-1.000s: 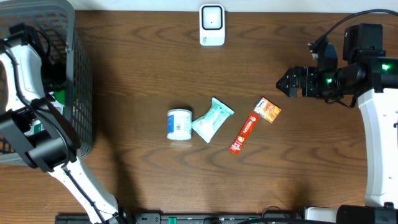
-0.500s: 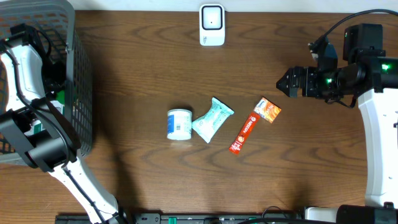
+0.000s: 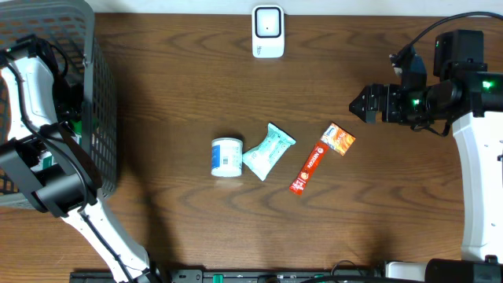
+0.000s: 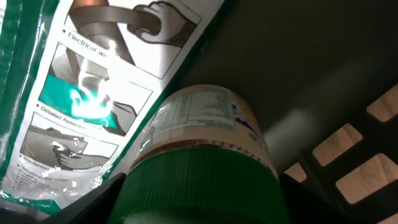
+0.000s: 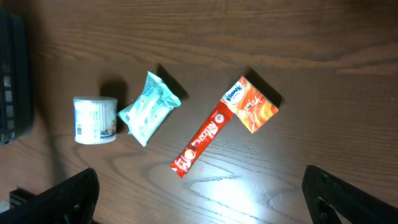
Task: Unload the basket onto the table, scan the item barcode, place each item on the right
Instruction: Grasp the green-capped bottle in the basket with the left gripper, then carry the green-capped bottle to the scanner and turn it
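Observation:
I will move my left gripper up, across and down next, and let go of the jar between the pouch and the stick pack, because that gap is to my gripper's right in the overhead view.
In the left wrist view a jar point(image 4: 208, 121) with a printed label and a ribbed green lid point(image 4: 199, 180) fills the lower frame. My left gripper point(image 4: 199, 202) is down inside the basket, and its dark fingers press the lid from both sides. A white scanner point(image 3: 268, 31) stands at the table's far edge. My right gripper point(image 3: 357, 104) hovers open over the right side of the table, its fingers point(image 5: 68, 193) wide apart with nothing between them.
The dark mesh basket point(image 3: 102, 94) stands at the left, and a green-and-white printed pack point(image 4: 81, 93) lies beside the jar. Mid-table lie a white tub point(image 3: 227, 157), a teal pouch point(image 3: 268, 151), a red stick pack point(image 3: 309, 167) and an orange box point(image 3: 339, 139).

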You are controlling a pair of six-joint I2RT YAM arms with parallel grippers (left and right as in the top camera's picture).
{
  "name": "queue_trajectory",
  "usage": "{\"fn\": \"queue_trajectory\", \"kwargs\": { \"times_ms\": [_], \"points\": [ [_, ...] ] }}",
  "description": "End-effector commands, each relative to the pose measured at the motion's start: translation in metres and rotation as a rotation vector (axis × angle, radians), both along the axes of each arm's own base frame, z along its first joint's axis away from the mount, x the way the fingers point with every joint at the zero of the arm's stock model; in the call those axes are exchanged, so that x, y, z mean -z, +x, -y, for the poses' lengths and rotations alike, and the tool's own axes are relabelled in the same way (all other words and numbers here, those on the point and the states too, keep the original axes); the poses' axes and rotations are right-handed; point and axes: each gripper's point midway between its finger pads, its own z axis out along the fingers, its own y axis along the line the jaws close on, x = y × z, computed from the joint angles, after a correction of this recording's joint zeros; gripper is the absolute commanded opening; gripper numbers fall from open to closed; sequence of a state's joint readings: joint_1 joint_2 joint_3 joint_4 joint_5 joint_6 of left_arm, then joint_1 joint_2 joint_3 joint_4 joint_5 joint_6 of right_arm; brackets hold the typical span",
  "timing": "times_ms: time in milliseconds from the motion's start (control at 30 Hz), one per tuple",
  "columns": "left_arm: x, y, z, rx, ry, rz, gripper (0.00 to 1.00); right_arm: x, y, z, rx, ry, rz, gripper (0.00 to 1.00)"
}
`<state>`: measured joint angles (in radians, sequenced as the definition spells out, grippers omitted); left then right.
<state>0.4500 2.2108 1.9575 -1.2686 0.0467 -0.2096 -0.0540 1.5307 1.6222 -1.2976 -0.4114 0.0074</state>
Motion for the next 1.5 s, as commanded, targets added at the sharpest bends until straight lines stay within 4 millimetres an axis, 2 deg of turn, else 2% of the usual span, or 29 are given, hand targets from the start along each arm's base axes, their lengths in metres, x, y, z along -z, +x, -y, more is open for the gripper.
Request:
{"fn": "queue_trajectory", "kwargs": {
  "times_ms": [0,133,300,400,600,767,967,1067,1167,1300,1467],
  "points": [
    [-0.012,0.004,-0.004,-0.002,0.021,0.039,0.68,-0.006,0.002,-0.001,0.002,0.005,0.015,0.99],
    [-0.019,0.008,-0.006,-0.002,0.033,0.064,0.66,-0.006,0.002,-0.001,0.002,0.005,0.015,0.99],
    [-0.056,0.018,-0.012,-0.004,0.081,0.162,0.66,-0.006,0.002,-0.001,0.002,0.005,0.016,0.99],
    [-0.091,0.023,-0.015,-0.004,0.129,0.258,0.66,-0.006,0.002,-0.001,0.002,0.005,0.015,0.99],
    [-0.182,0.018,-0.014,-0.006,0.247,0.477,0.66,-0.006,0.002,-0.001,0.002,0.005,0.016,0.99],
    [-0.255,-0.007,-0.002,-0.007,0.329,0.646,0.65,-0.006,0.002,-0.001,0.002,0.005,0.015,0.99],
    [-0.317,-0.043,0.019,-0.003,0.394,0.795,0.65,-0.006,0.002,-0.001,0.002,0.005,0.015,0.99],
    [-0.334,-0.059,0.035,0.014,0.397,0.840,0.65,-0.006,0.002,-0.001,0.002,0.005,0.015,0.99],
    [-0.339,-0.070,0.057,0.052,0.376,0.848,0.65,-0.006,0.002,-0.001,0.002,0.005,0.015,0.99],
    [-0.328,-0.076,0.091,0.124,0.304,0.804,0.65,-0.006,0.002,-0.001,0.002,0.005,0.015,0.99],
    [-0.300,-0.078,0.133,0.249,0.213,0.690,0.65,-0.006,0.002,-0.001,0.002,0.005,0.015,0.99]
  ]
}}
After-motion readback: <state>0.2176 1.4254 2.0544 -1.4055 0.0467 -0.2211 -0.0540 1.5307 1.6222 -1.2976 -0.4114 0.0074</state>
